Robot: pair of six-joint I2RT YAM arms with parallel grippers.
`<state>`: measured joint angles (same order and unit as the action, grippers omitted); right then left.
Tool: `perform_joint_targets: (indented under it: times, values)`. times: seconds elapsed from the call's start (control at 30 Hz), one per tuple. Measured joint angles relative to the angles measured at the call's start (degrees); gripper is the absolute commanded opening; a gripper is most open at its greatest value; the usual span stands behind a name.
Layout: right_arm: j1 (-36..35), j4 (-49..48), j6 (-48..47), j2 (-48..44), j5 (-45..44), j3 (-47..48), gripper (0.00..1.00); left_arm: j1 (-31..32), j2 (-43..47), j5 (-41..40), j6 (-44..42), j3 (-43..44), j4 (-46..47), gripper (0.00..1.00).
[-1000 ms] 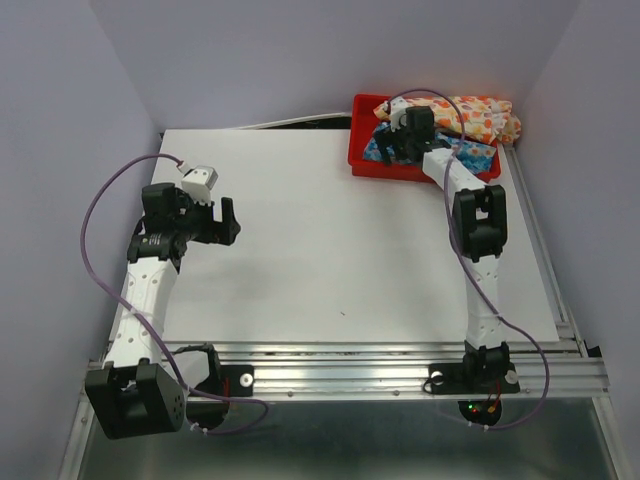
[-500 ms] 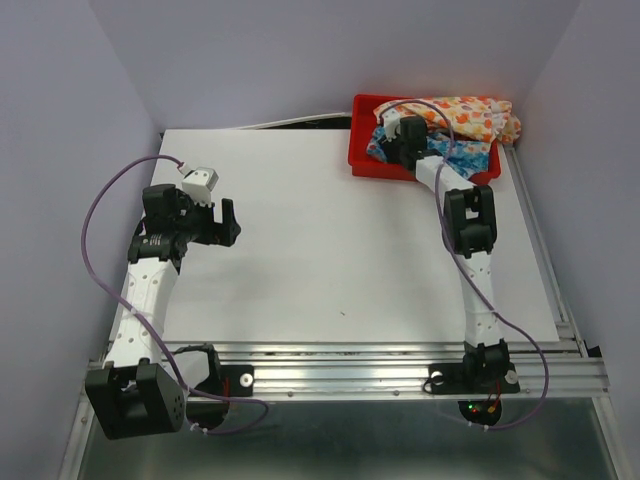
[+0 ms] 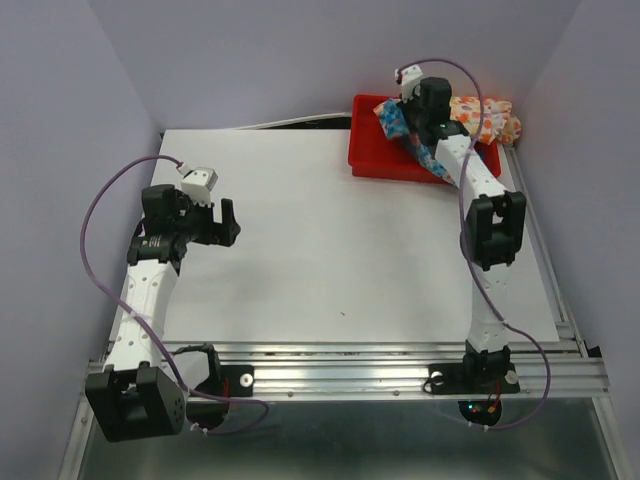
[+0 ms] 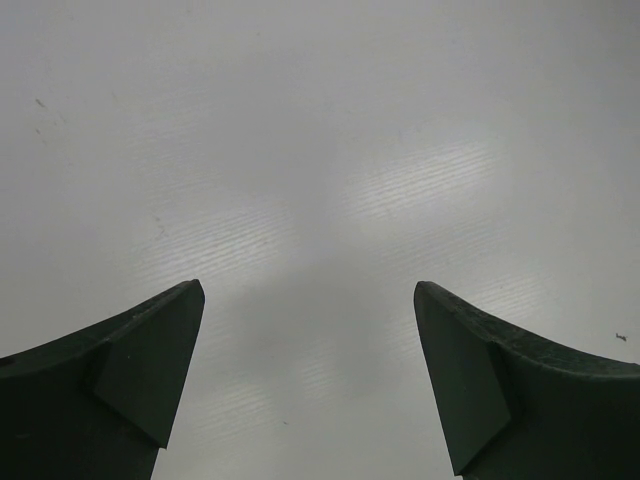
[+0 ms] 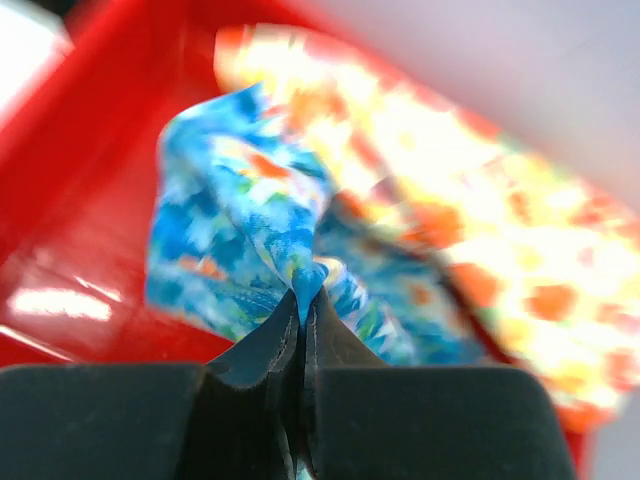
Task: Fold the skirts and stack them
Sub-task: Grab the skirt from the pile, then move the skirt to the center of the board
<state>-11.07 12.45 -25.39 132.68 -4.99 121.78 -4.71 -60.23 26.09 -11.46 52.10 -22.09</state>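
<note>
The right gripper draws back from the red tray [image 3: 385, 165] next. It then lowers the blue skirt onto the white table top between the arms and releases it, since that table top is bare.
My right gripper [image 5: 304, 292] is shut on a pinch of the blue floral skirt [image 5: 245, 235], lifting it above the red tray [image 3: 385, 165]. From overhead the blue skirt [image 3: 412, 138] hangs stretched from the gripper [image 3: 418, 103] down into the tray. The cream-yellow skirt [image 3: 490, 118] with orange flowers lies at the tray's back right; the right wrist view shows it [image 5: 480, 200] blurred behind the blue one. Far from both, my left gripper [image 3: 226, 222] is open over bare table at the left, with nothing between its fingers [image 4: 150, 350].
The white table top [image 3: 330, 240] spreads between the two arms. Purple walls close in the back and sides. A metal rail [image 3: 350, 365] runs along the near edge by the arm bases.
My right gripper closed on the blue skirt in the tray and rose back and to the right, pulling the cloth up. The left arm stayed still.
</note>
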Motion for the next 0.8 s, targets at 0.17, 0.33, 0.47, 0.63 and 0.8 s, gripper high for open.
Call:
perform_joint_targets:
  times: [0.17,0.33,0.47,0.63,0.8]
  values:
    - [0.09,0.46,4.31,-16.28,6.51,-0.87,0.01,0.0,1.49,-0.52,0.07,0.24,0.2,0.98]
    - [-0.09,0.81,7.52,-31.3,16.61,-1.95,0.01,-0.55,1.46,-1.16,0.5,3.96,0.0,0.98]
    - [-0.57,2.75,10.01,-39.26,27.36,-5.6,0.01,-4.2,0.24,2.08,1.33,10.34,0.09,0.98]
    - [-3.41,6.67,12.72,-45.94,40.46,-18.58,0.01,-7.3,-0.39,6.84,1.29,13.77,1.38,0.98]
    - [-5.73,10.27,18.6,-47.93,46.66,-37.88,0.01,-7.28,-1.51,11.08,-2.16,13.75,-0.94,0.97]
